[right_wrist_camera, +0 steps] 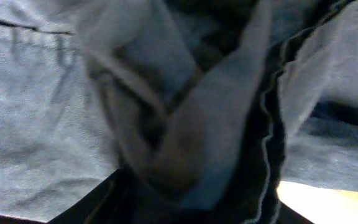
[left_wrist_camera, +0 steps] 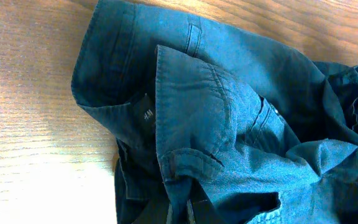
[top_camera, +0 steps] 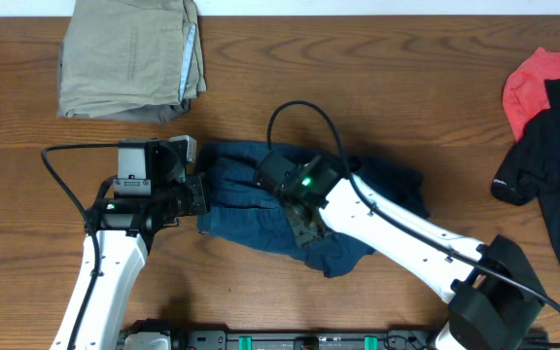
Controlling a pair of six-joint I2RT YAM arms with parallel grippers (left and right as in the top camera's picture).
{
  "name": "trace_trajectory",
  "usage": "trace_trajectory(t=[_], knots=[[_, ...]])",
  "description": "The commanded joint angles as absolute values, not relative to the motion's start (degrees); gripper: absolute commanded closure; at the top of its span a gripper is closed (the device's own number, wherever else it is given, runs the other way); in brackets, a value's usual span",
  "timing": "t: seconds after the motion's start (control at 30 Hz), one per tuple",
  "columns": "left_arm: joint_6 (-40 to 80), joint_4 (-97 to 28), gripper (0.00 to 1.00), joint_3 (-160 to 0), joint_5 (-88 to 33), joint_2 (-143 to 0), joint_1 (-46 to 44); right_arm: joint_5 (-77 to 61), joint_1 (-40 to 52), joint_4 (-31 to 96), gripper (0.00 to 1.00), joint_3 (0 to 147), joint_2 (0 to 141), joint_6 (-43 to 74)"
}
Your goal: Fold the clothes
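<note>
The left gripper should next lift the fold it holds, swing outward and let go while still high above the tabletop (top_camera: 210, 109), so that the fold drops beside the khaki garment, because the shorts (top_camera: 261, 204) lie crumpled.
A crumpled pair of dark blue shorts (top_camera: 261, 204) lies in the middle of the wooden table. In the left wrist view the shorts (left_wrist_camera: 229, 124) show a waistband with a black label and a back pocket. My left gripper (top_camera: 200, 194) is at the garment's left edge, shut on a fold of the blue fabric (left_wrist_camera: 182, 199). My right gripper (top_camera: 304, 219) is pressed down into the middle of the shorts; in the right wrist view bunched blue cloth (right_wrist_camera: 185, 155) sits between its fingers, shut on it.
A folded khaki garment (top_camera: 129, 58) lies at the back left. A red garment (top_camera: 538, 83) and a black garment (top_camera: 552, 165) lie at the right edge. The right arm (top_camera: 406, 238) crosses the front right of the table.
</note>
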State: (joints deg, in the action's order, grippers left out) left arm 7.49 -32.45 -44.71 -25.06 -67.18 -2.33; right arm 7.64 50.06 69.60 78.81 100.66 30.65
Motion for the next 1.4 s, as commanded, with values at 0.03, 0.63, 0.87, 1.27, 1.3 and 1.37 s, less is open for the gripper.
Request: trace_trajectory(t=[0.03, 0.63, 0.87, 1.27, 1.3, 1.37], knots=[[7.57, -32.53, 0.94, -45.01, -24.12, -67.44, -2.00, 10.52, 48.29, 71.18, 0.49, 81.87, 98.43, 31.68], [7.55, -32.53, 0.94, -45.01, -24.14, -67.44, -2.00, 10.98, 47.64, 76.07, 0.99, 83.90, 97.38, 32.82], [7.55, -31.88, 0.94, -45.19, -26.61, -65.19, -2.00, 21.02, 45.89, 82.56, 0.99, 88.33, 96.05, 36.42], [7.64, -34.26, 0.94, -54.02, -26.30, -47.99, -2.00, 25.26, 28.23, 86.17, 0.99, 99.61, 85.17, 33.71], [7.81, -34.39, 0.94, -54.57, -26.28, -46.89, -2.00, 25.23, 26.92, 86.28, 0.99, 99.61, 84.05, 33.58], [8.38, -34.48, 0.94, -55.57, -26.30, -44.45, -2.00, 25.26, 24.16, 86.56, 0.99, 99.61, 81.49, 33.56]])
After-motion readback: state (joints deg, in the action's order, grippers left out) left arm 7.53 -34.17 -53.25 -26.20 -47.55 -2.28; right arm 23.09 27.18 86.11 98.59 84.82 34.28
